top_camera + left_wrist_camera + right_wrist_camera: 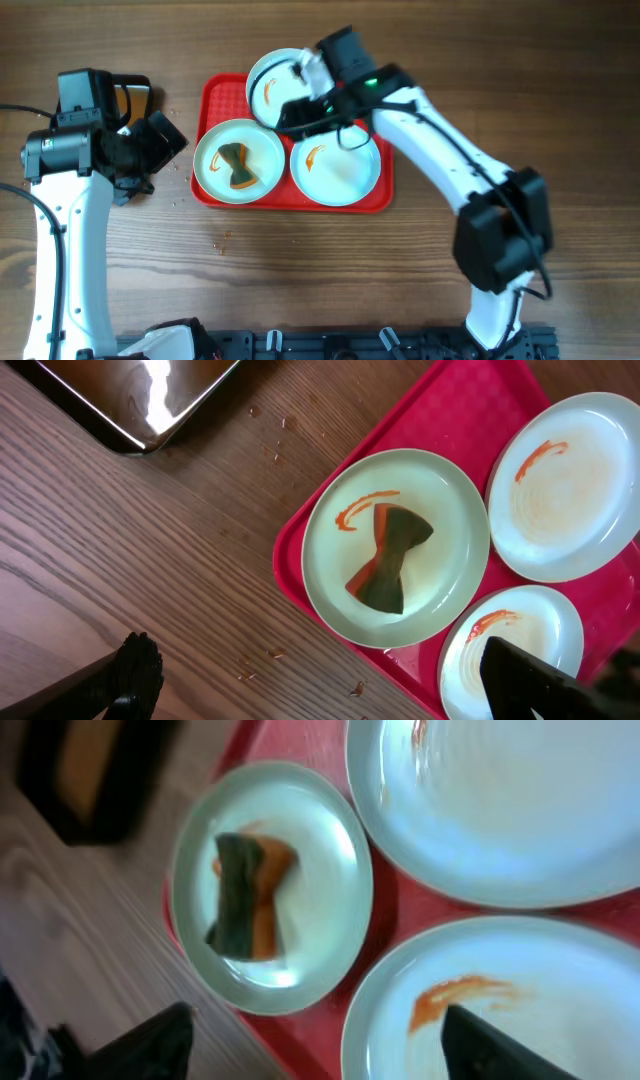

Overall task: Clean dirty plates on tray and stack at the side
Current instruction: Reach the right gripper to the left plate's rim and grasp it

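The sponge plate's rim by the other plates lies below and to the left in the overhead view, so my right gripper moves down that way next.
The red tray (215, 95) holds three white plates. The left plate (262, 150) carries a green and orange sponge (236, 166). The right plate (340, 170) and the far plate (272, 75) each bear an orange smear. My right gripper (300, 108) is open and empty, hovering over the near edge of the far plate. In the right wrist view its fingers (320, 1050) straddle the tray edge and a smeared plate (520, 990), with the sponge plate (300, 920) ahead. My left gripper (170, 140) is open and empty, left of the tray; its fingers (330, 680) hang high over bare wood.
A black pan (128, 98) of brownish water sits left of the tray, behind my left gripper; it also shows in the left wrist view (130, 400). Small drops of liquid (218, 240) lie on the wooden table in front of the tray.
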Robot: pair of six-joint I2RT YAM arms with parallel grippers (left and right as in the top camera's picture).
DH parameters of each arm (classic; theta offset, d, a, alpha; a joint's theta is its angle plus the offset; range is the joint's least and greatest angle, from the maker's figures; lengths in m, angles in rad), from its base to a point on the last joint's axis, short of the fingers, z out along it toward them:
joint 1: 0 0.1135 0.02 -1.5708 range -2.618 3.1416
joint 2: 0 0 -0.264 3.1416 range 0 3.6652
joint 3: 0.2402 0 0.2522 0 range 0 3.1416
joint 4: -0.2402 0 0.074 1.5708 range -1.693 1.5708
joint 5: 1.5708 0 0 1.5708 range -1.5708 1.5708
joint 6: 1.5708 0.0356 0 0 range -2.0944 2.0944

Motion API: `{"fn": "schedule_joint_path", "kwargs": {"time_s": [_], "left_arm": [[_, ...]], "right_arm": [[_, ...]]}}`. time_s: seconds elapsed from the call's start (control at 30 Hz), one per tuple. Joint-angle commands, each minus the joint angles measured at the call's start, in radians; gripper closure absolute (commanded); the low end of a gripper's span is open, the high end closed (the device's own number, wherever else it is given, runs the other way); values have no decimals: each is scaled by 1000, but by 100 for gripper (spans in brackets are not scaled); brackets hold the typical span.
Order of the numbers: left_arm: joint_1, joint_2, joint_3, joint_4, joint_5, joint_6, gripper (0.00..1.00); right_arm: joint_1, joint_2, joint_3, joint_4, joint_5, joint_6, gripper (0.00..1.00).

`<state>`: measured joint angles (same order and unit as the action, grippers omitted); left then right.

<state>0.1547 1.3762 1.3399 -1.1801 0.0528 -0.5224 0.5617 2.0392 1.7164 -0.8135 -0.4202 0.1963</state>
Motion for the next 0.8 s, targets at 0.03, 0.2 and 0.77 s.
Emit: {"fn": "schedule_joint_path", "kwargs": {"time_s": [0.03,0.2,0.77], "left_arm": [[5,-2,0,13,2,-10,0],[5,-2,0,5,2,-9,0],[5,-2,0,17,2,-6,0]], "right_arm": [[24,143,254,-170,87,-31,12],[37,147,205,115,89,21,9],[137,244,-19,288,310,89,55]]}}
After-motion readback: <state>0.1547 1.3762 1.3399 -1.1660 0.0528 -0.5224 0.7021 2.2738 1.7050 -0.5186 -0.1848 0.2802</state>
